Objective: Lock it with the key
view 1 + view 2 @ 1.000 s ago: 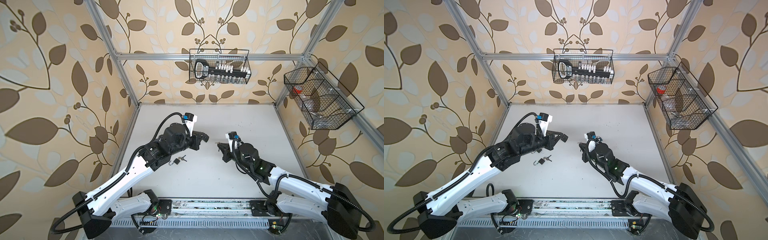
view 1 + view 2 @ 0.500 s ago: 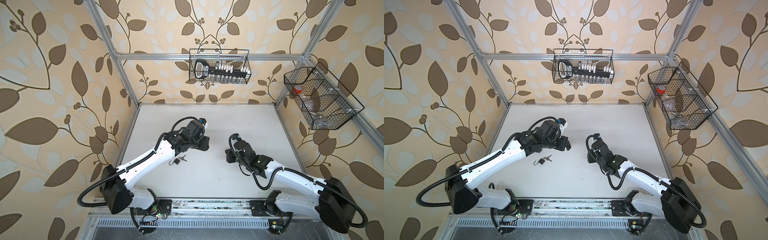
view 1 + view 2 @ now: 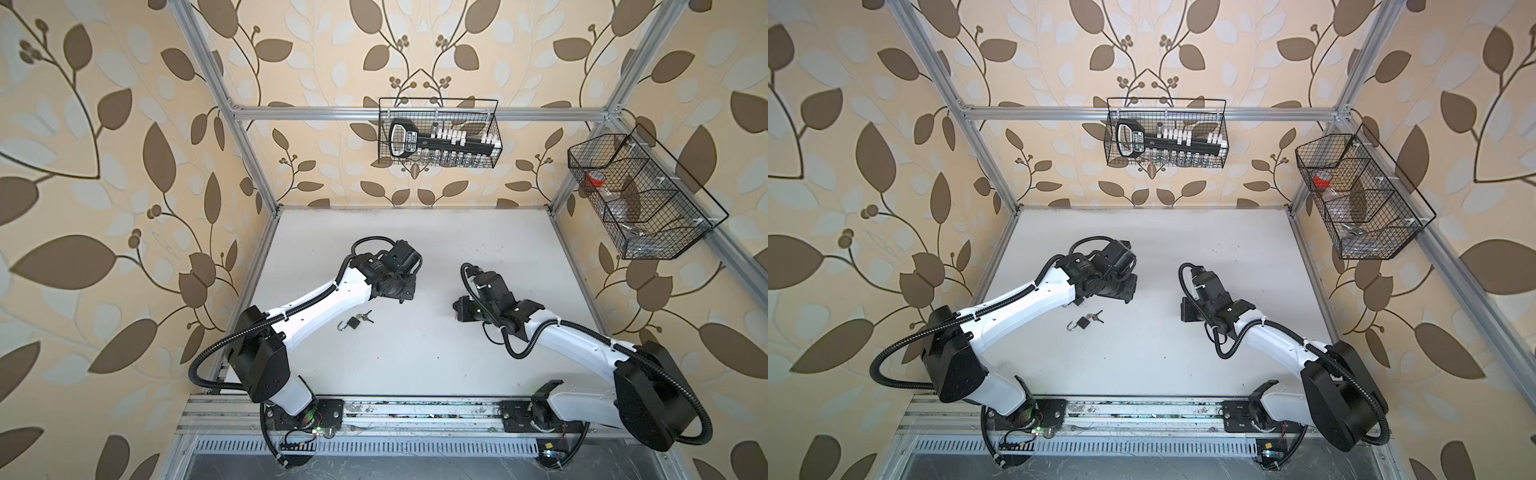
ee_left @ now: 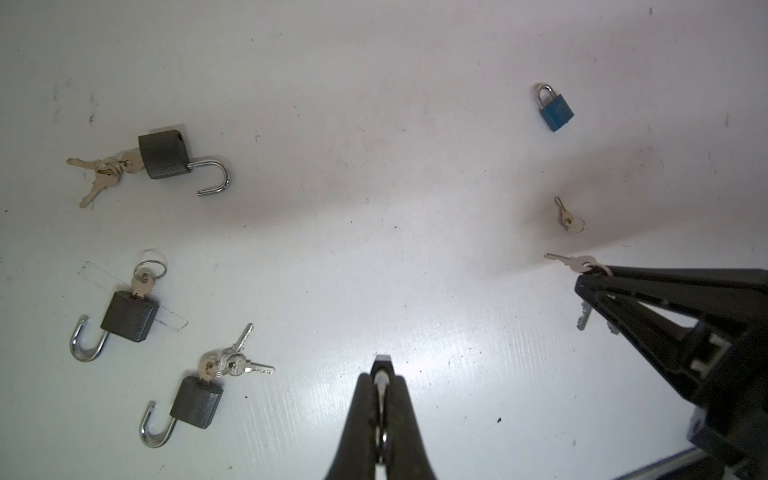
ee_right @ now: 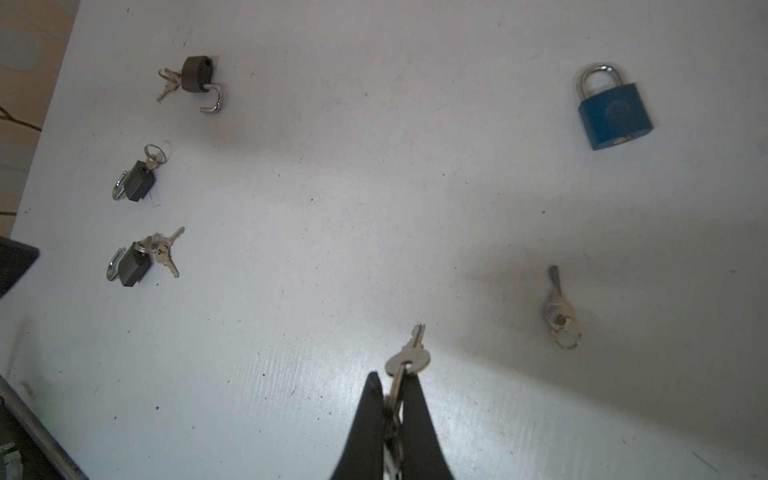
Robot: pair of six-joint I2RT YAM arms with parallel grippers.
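A clear patch of bare tabletop is below the gripper beside the loose key ring (image 3: 449,307). My right gripper should go down there next and let go of the ring it is holding.
My right gripper (image 5: 395,380) is shut on a key ring, and a silver key (image 5: 409,359) sticks out past its tips. The left wrist view also shows that gripper (image 4: 594,282) and its key (image 4: 575,262). My left gripper (image 4: 381,376) is shut on a thin, dark-tipped metal piece seen edge-on; I cannot tell what it is. In both top views the two grippers (image 3: 405,293) (image 3: 459,309) face each other above mid-table. An open dark padlock (image 3: 353,323) (image 3: 1084,322) with keys lies just in front of the left gripper.
Three open dark padlocks (image 4: 164,156) (image 4: 129,316) (image 4: 195,403) with keys lie on the white table (image 4: 374,166). A shut blue padlock (image 5: 614,114) and a loose key ring (image 5: 560,318) lie on the other side. Wire baskets (image 3: 438,133) (image 3: 640,195) hang on the walls.
Both arms have folded down lower over the table. The two grippers have stayed shut and near each other at mid-table. The padlock on the table has not moved.
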